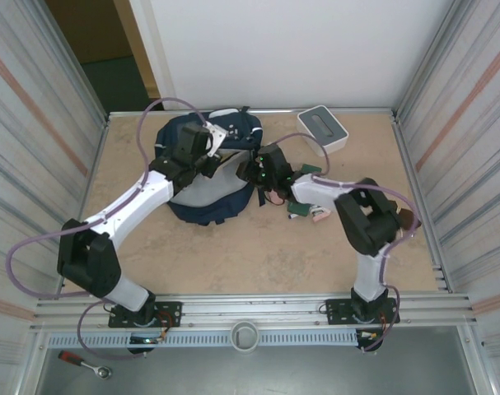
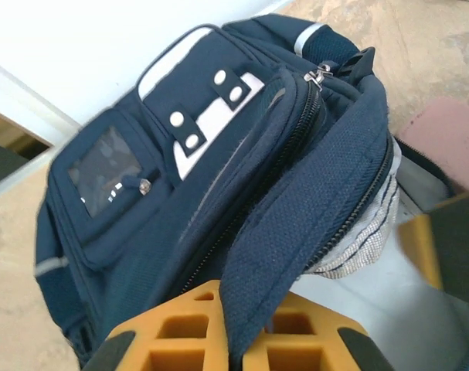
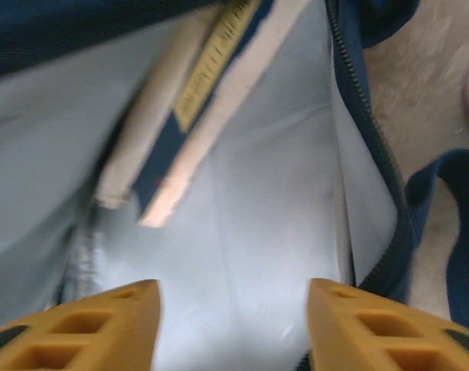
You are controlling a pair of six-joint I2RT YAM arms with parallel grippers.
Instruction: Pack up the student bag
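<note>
I need to bring the navy edge down over the pale grey lining with my left gripper and let go, because that lining is still open below and back from the gripper.
The student bag (image 1: 202, 169), navy with white patches, lies at the back middle of the table with its mouth facing the front. My left gripper (image 1: 208, 144) is shut on the navy edge of the bag's opening flap (image 2: 296, 232), holding it up off the pale grey lining (image 2: 419, 309). My right gripper (image 1: 254, 174) sits at the bag's mouth, open, with nothing between its fingers (image 3: 87, 325). In the right wrist view it points into the lining (image 3: 257, 216), where navy booklets with yellow labels (image 3: 199, 93) lean inside the bag.
A white box (image 1: 324, 128) stands at the back right. Small loose items, one of them pink (image 1: 318, 216), lie on the table just right of the bag, under my right arm. Metal walls close in both sides.
</note>
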